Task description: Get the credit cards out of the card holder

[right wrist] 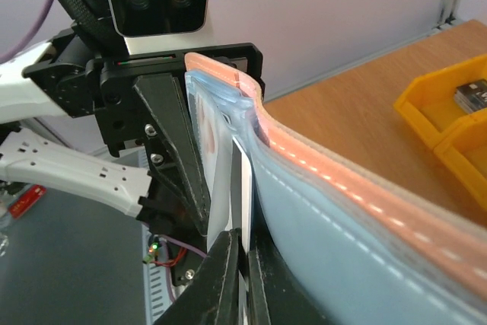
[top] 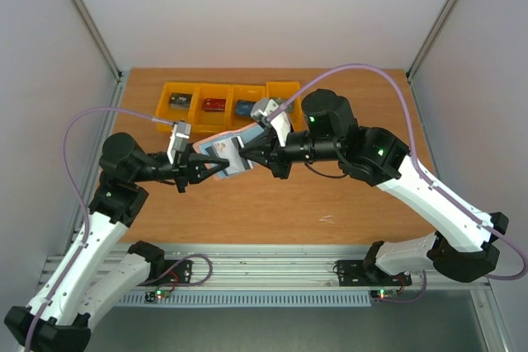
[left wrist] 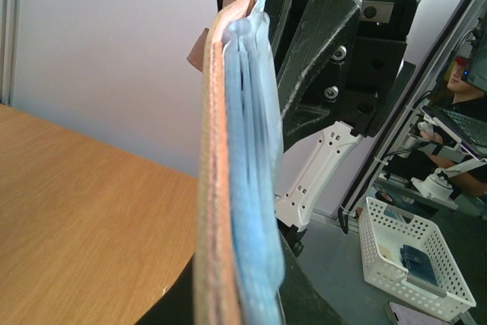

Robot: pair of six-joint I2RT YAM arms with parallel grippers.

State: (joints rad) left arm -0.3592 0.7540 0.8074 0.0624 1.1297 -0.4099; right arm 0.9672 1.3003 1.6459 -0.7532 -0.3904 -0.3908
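Observation:
I should next lower my left gripper, tilt its fingers downward and let go of the card holder (top: 221,150) on the tabletop, because the bare wood is below the gripper.
The card holder (top: 221,150) is held up above the table between both arms, light blue-grey inside with a pinkish outer side. My left gripper (top: 204,168) is shut on its left end. In the left wrist view the holder (left wrist: 228,188) stands edge-on between my dark fingers (left wrist: 304,298). My right gripper (top: 247,157) meets it from the right. In the right wrist view my right gripper (right wrist: 245,264) is shut on a thin whitish credit card (right wrist: 242,188). The card stands partly out of a pocket of the holder (right wrist: 342,218).
A row of several orange bins (top: 216,86) with small items stands at the back of the wooden table (top: 330,204). Two bins show at the right of the right wrist view. A white basket (left wrist: 380,226) sits on the floor beyond the table.

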